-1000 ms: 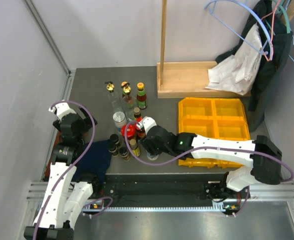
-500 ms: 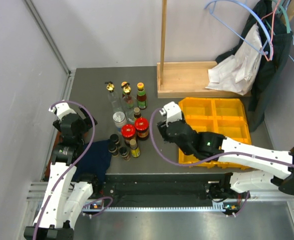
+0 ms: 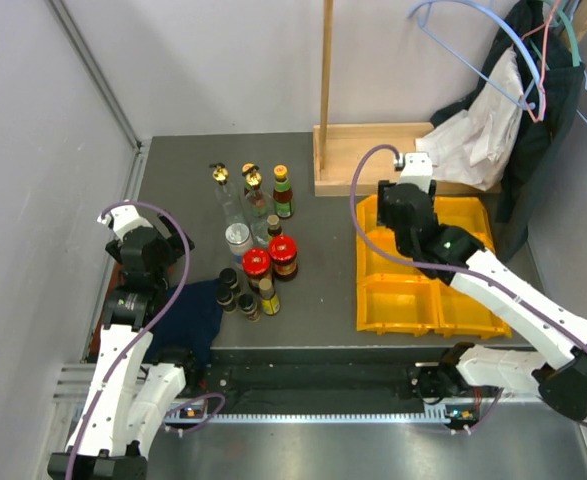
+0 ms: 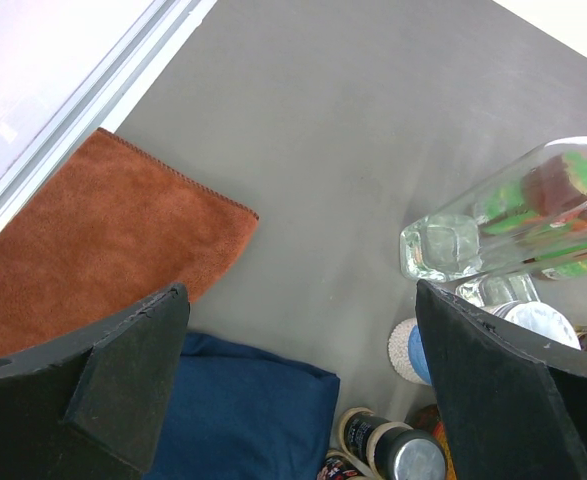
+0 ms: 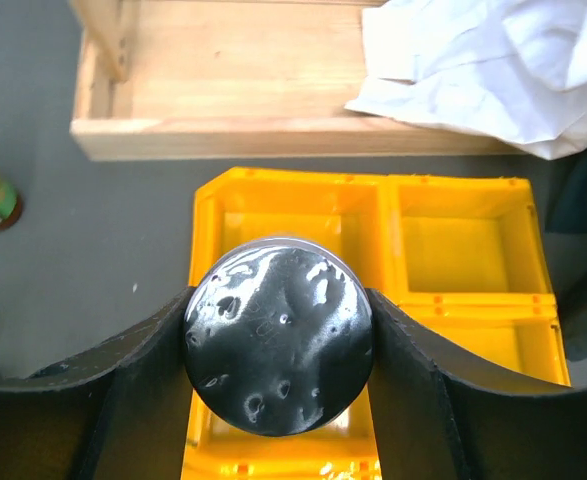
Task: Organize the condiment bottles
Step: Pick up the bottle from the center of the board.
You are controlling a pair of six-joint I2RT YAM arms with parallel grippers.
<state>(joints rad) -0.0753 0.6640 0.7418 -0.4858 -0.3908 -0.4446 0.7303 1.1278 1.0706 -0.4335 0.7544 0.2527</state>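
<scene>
My right gripper needs to go down next into the yellow bin's far section on the bottles' side [image 3: 376, 222] [image 5: 291, 218] below it and let go of the jar, because that section is empty.
My right gripper [image 5: 278, 345] is shut on a jar with a dark shiny silver lid [image 5: 273, 330], held above the far left compartment of the yellow bin [image 5: 295, 186]. In the top view the right gripper [image 3: 405, 220] hides this jar. The other bottles stand left of the bin: two clear gold-stoppered ones [image 3: 220, 176], two yellow-capped dark bottles [image 3: 281, 190], a silver-lidded pale jar [image 3: 238, 237], two red-lidded jars [image 3: 257, 263] and several small dark bottles [image 3: 230, 281]. My left gripper [image 3: 161, 250] is open and empty left of them; in its wrist view the left gripper [image 4: 301, 335] frames the blue cloth and bare surface.
The yellow bin [image 3: 403, 302] sits at the right. Behind it are a wooden stand [image 3: 373, 160], white paper [image 3: 463, 140] and hanging clothes. A blue cloth [image 3: 188, 315] and an orange cloth [image 4: 93, 250] lie near the left arm. A metal rail runs along the left wall.
My right arm has lifted away from the bottle cluster and swung right and back, carrying the jar over the yellow bin. The left arm has not moved.
</scene>
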